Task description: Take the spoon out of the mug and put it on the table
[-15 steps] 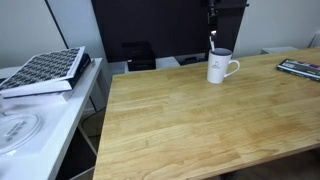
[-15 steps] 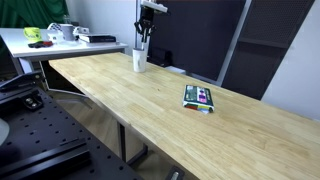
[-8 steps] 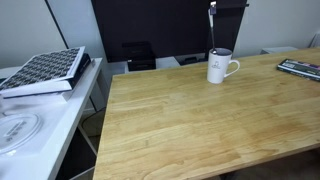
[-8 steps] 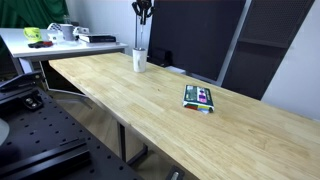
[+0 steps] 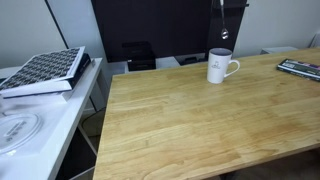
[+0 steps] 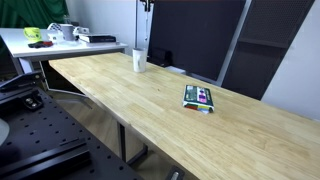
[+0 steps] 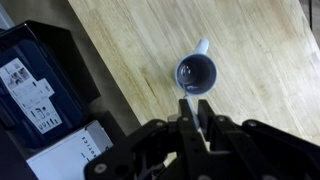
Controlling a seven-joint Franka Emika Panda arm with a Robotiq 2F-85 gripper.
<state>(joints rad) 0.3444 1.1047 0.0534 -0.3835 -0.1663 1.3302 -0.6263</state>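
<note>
The spoon point(image 5: 223, 24) should go past the mug's handle toward the flat dark object next. My gripper will carry it there and then lower it onto the wood.
The white mug point(image 5: 221, 66) stands upright near the far edge of the wooden table point(image 5: 190, 130); it also shows in the other exterior view point(image 6: 139, 61). My gripper point(image 5: 222, 4) is high above the mug, mostly cut off by the top edge. It is shut on the thin pale spoon point(image 5: 223, 24), which hangs straight down, clear of the mug. In the wrist view the gripper point(image 7: 196, 122) pinches the spoon point(image 7: 191, 104) between its fingers point(image 7: 208, 126), directly above the dark inside of the mug point(image 7: 196, 72).
A patterned book point(image 5: 45, 70) lies on the white side surface. A flat dark object point(image 5: 300, 68) lies on the table; it shows as a coloured pack point(image 6: 199, 97). A large black panel point(image 5: 150, 30) stands behind the table. A dark box point(image 7: 35, 85) sits off the table's edge.
My gripper has risen straight up with the spoon. The spoon, earlier with its end in the mug, now hangs above the rim. The mug has not moved.
</note>
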